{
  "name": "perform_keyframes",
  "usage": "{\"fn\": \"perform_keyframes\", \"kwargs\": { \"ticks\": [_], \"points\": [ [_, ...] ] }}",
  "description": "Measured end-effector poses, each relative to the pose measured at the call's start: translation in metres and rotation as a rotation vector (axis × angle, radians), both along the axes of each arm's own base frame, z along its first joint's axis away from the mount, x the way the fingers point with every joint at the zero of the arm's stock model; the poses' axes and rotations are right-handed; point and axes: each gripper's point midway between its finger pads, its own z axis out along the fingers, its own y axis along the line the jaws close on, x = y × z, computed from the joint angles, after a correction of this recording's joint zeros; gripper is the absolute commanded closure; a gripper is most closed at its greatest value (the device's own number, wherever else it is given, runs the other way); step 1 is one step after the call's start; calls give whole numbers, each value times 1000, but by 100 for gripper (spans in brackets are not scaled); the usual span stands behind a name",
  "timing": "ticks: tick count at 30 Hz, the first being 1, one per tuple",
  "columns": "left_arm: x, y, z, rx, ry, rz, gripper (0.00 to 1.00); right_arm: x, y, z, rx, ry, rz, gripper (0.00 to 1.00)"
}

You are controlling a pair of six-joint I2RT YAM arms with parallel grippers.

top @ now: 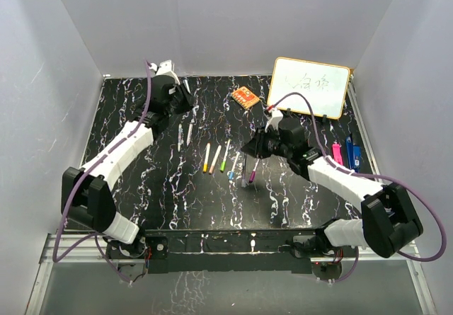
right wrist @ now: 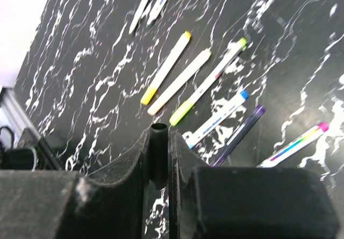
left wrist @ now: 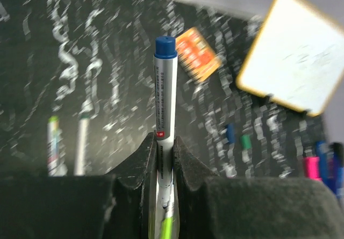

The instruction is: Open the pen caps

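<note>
The left gripper moves down and back next to release its pen on the bare tabletop (top: 170, 134) (left wrist: 24, 146) beside the nearby pair of pens, since that part lies empty.
Left of centre toward the back of the table my left gripper (top: 182, 100) (left wrist: 165, 147) is shut on a white pen (left wrist: 164, 94) with a blue end (left wrist: 165, 46) pointing away from the wrist. My right gripper (top: 250, 149) (right wrist: 158, 137) is shut on a hollow black pen cap (right wrist: 158, 153), its open mouth facing out, above the middle of the table. Below it lie several pens: one with a yellow cap (right wrist: 149, 95), a cream one (right wrist: 179, 81), one with a lime cap (right wrist: 183, 111), a blue-ended one (right wrist: 217, 118) and a purple one (right wrist: 239, 134). A loose blue cap (left wrist: 230, 133) and a loose green cap (left wrist: 245, 141) lie on the table.
A whiteboard (top: 310, 87) stands at the back right, with an orange eraser (top: 245, 98) to its left. Pink and blue things (top: 345, 152) lie at the right edge. Two more pens (top: 185, 134) lie left of centre. White walls enclose the black marbled table (top: 141, 187).
</note>
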Motion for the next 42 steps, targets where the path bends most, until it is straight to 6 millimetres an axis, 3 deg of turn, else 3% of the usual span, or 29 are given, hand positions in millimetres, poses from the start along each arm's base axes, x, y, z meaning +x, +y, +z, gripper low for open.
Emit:
{"fn": "perform_keyframes", "kwargs": {
  "ticks": [4,6,9,13,23,34,42],
  "points": [
    [-6,22,-41,163,165,11,100,26,-4,16,-49,-53,-67,100],
    [-9,34,-72,245,261,15,100,35,-7,22,-72,-72,-94,100],
    [-20,51,-120,354,410,7,100,41,-13,24,-102,-89,-124,100],
    [-31,68,-154,451,520,-3,100,42,-21,16,-140,-73,-149,100],
    [-19,81,-162,551,556,8,100,41,-34,24,-165,-90,-185,100],
    [-16,112,-195,520,633,41,100,39,-39,19,-187,-80,-186,100],
    [-15,112,-218,543,664,21,97,42,-42,18,-196,-84,-197,100]
  ]
}}
